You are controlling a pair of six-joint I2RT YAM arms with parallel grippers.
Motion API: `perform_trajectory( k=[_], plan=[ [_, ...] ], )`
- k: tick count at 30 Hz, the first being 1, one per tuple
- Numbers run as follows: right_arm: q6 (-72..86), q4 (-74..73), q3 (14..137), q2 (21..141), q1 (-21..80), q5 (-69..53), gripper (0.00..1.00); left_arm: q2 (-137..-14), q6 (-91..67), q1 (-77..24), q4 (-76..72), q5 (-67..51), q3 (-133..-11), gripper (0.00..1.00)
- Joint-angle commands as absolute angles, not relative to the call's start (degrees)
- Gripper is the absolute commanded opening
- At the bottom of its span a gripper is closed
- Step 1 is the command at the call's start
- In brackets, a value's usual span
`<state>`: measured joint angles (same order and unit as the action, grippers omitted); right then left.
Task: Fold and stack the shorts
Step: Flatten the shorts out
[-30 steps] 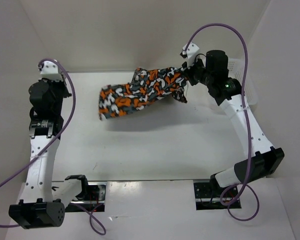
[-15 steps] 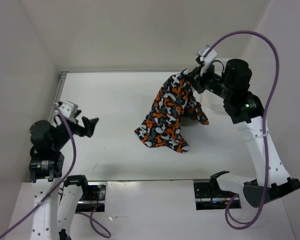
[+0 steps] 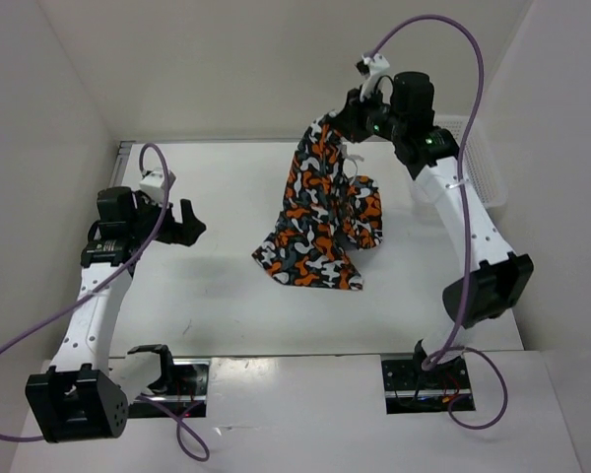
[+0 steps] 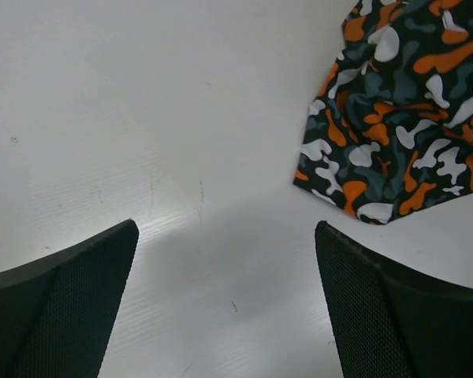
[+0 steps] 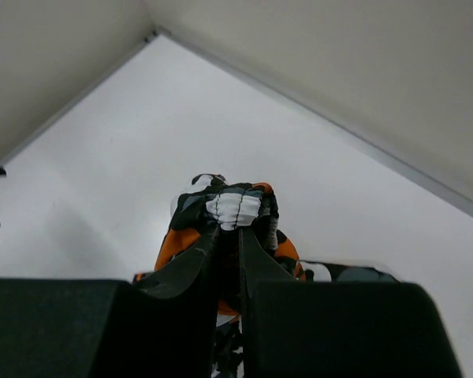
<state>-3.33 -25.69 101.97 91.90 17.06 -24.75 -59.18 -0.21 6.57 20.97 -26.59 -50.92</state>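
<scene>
I will lower my left gripper to the right in the top view onto the shorts' near corner (image 3: 358,285), which is loose while my right gripper holds their top.
The shorts (image 3: 320,212), printed in orange, black, white and grey blotches, hang from my right gripper (image 3: 340,120) high at the back of the table. Their lower end rests crumpled on the table top. In the right wrist view the right gripper (image 5: 230,228) is shut on a bunched fold of the shorts (image 5: 235,206). My left gripper (image 3: 185,222) hovers open over the left side of the table, well left of the cloth. The left wrist view has the open left gripper (image 4: 227,236) above bare table, with a corner of the shorts (image 4: 394,118) at the upper right.
A white mesh basket (image 3: 473,163) stands at the back right, behind the right arm. White walls enclose the table (image 3: 227,296) at the back and on both sides. The arm bases sit at the near edge.
The shorts swung down from a stretched spread to hanging from the right gripper high at the back. The left gripper opened wide and the left arm swung in towards the cloth.
</scene>
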Motion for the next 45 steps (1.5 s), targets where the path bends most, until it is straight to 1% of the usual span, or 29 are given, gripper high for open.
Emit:
perform_trajectory(
  k=[1,4,5,7,10,12,13,15,16,18,19,23,25,29,32,36,39,40,41,43,44,45],
  plan=[
    [6.8,-16.8,112.6,96.7,17.1,-24.8,0.00,-58.6,0.0,6.5,17.8,-28.4,-53.0,1.00],
    [8.4,-16.8,118.9,103.7,18.5,-20.3,0.00,-60.3,0.0,6.5,18.4,-28.4,-53.6,1.00],
    [8.4,-16.8,123.4,107.0,19.6,-18.6,0.00,-61.5,0.0,6.5,18.4,-27.7,-53.6,1.00],
    [9.7,-16.8,128.6,110.2,22.1,-15.7,0.00,-63.6,0.0,6.5,18.9,-27.7,-54.3,1.00],
    [14.3,-16.8,129.3,114.4,23.0,-12.2,0.00,-66.1,0.0,4.8,18.9,-26.4,-54.3,1.00],
    [14.9,-17.3,128.8,117.3,23.0,-8.9,0.00,-68.5,0.0,3.3,18.4,-22.6,-54.3,1.00],
    [14.9,-17.3,128.8,118.3,23.0,-4.1,0.00,-69.4,0.0,0.7,17.8,-18.2,-53.7,1.00],
    [14.3,-17.8,128.8,120.9,23.0,-0.3,0.00,-72.7,0.0,-2.2,14.7,-15.0,-52.3,1.00],
    [13.6,-17.8,128.8,121.7,23.0,1.4,0.00,-74.2,0.0,-5.3,12.7,-13.0,-52.3,1.00],
    [13.0,-17.8,128.8,122.9,23.0,1.9,0.00,-78.6,0.0,-9.0,10.6,-11.5,-52.3,1.00],
    [13.0,-17.8,128.2,123.6,23.0,1.9,0.00,-80.1,0.0,-12.8,7.7,-10.6,-53.0,1.00],
    [11.9,-17.8,128.2,124.6,23.0,0.7,0.00,-87.1,0.0,-20.8,-1.4,-7.0,-52.5,1.00],
    [11.3,-17.8,128.2,125.2,23.0,0.7,0.00,-91.7,0.0,-22.8,-6.0,-6.1,-52.5,1.00],
    [9.8,-17.8,128.2,125.2,23.0,0.7,0.00,-99.4,0.0,-25.6,-8.8,-5.4,-57.5,1.00],
    [9.1,-17.8,128.2,125.2,23.0,0.0,0.00,-103.4,0.0,-27.4,-9.3,-5.4,-60.8,1.00],
    [8.6,-17.8,128.2,124.6,23.0,0.0,0.00,-107.7,0.0,-31.0,-16.4,1.2,-61.4,1.00],
    [8.1,-17.8,127.0,123.6,21.9,0.0,0.00,-109.1,0.0,-31.7,-16.3,1.2,-61.4,1.00],
    [8.1,-17.8,126.3,123.0,21.9,-0.5,0.00,-109.6,0.0,-31.7,-15.3,0.5,-61.4,0.97],
    [8.1,-17.8,126.3,123.0,21.9,-0.5,0.00,-109.6,0.0,-31.7,-14.2,0.5,-61.4,0.93],
    [8.1,-17.8,125.1,122.4,21.3,-0.5,0.00,-110.2,0.0,-31.7,-11.1,0.5,-61.4,0.81],
    [8.1,-17.8,125.1,121.8,21.3,-0.5,0.00,-110.8,0.0,-31.7,-10.6,0.5,-60.9,0.69],
    [8.1,-17.8,125.1,121.8,21.3,-0.5,0.00,-110.8,0.0,-31.7,-9.5,0.5,-60.9,0.63]
  ],
)
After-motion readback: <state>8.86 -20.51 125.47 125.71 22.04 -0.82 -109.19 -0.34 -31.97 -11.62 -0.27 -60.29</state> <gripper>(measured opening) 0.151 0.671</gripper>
